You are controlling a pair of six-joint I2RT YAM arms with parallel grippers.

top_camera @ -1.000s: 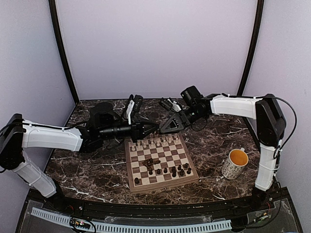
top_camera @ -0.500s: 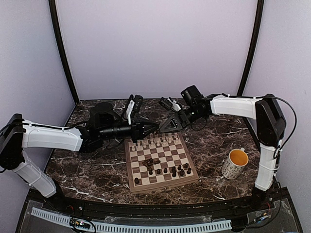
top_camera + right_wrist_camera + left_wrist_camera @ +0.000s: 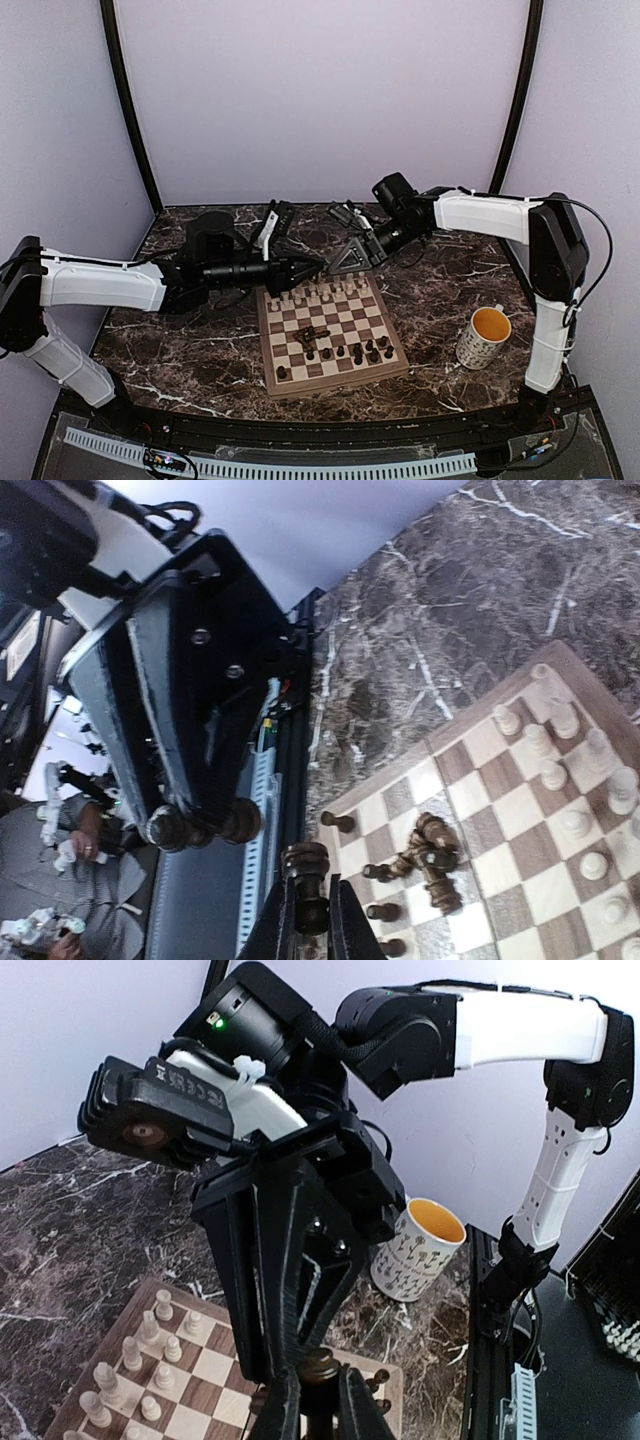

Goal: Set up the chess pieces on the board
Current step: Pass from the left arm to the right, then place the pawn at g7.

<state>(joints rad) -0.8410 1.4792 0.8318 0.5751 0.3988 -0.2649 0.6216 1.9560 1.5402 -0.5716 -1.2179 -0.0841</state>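
Note:
I should next move my right gripper back and down onto the empty square in the dark row and release its piece there, because that square is by the lone corner piece [image 3: 296,360] [image 3: 378,841].
The board [image 3: 338,381] lies in the middle of the table. Cream chess pieces [image 3: 320,293] stand on its far rows. Dark pieces [image 3: 368,350] stand near its front right, and a few dark pieces [image 3: 315,335] lie toppled in the middle. My left gripper [image 3: 318,265] is shut on a dark piece [image 3: 320,1370] and held above the board's far edge. My right gripper [image 3: 340,264] is shut on another dark piece [image 3: 306,860], tip to tip with the left one. The toppled heap [image 3: 425,855] and the left gripper [image 3: 190,825] show in the right wrist view.
A speckled mug [image 3: 483,337] with a yellow inside stands right of the board; it also shows in the left wrist view [image 3: 420,1250]. Purple walls close in the back and sides. A black rail runs along the near edge.
My right gripper has edged slightly up. The left arm has shifted only slightly. Both still hold their pieces.

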